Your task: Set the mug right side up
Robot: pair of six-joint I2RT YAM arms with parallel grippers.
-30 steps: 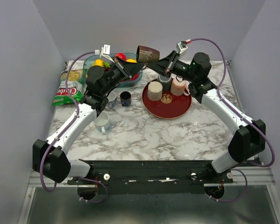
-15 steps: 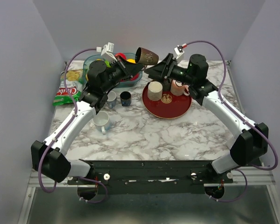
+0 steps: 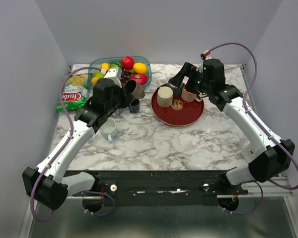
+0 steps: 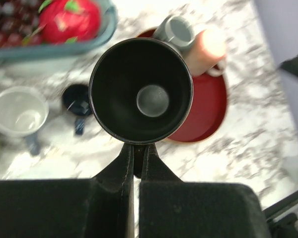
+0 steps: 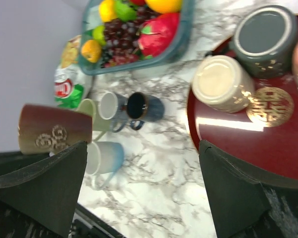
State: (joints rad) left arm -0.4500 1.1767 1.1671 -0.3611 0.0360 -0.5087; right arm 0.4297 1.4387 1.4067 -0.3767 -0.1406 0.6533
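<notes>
My left gripper should next lower back to the bare tabletop beside the white-blue mug, which lies below and back from it, tilt the brown mug [image 3: 135, 89] upright, and then release it.
The brown mug [image 3: 135, 89] with a gold emblem hangs tilted above the table's left half, just in front of the fruit bowl. My left gripper [image 3: 126, 93] is shut on its handle. The left wrist view looks straight into the mug's dark inside [image 4: 141, 91], with both fingers [image 4: 123, 166] pinched together on the handle below the rim. In the right wrist view the mug [image 5: 54, 129] shows at the left, apart from my right gripper [image 5: 139, 191]. That right gripper [image 3: 178, 81] stands open and holds nothing, over the back of the red tray [image 3: 188, 115].
On the red tray stand an upside-down cream mug [image 3: 165, 95], a grey mug [image 5: 265, 37] and a pink mug [image 3: 191, 92]. A dark blue cup [image 3: 134, 105], a white-blue mug [image 3: 108, 128], a fruit bowl [image 3: 100, 63] and a chips bag [image 3: 72, 95] sit on the left.
My right gripper let go of the mug, opened wide and drew back to the right. The left arm carried the mug down and to the left.
</notes>
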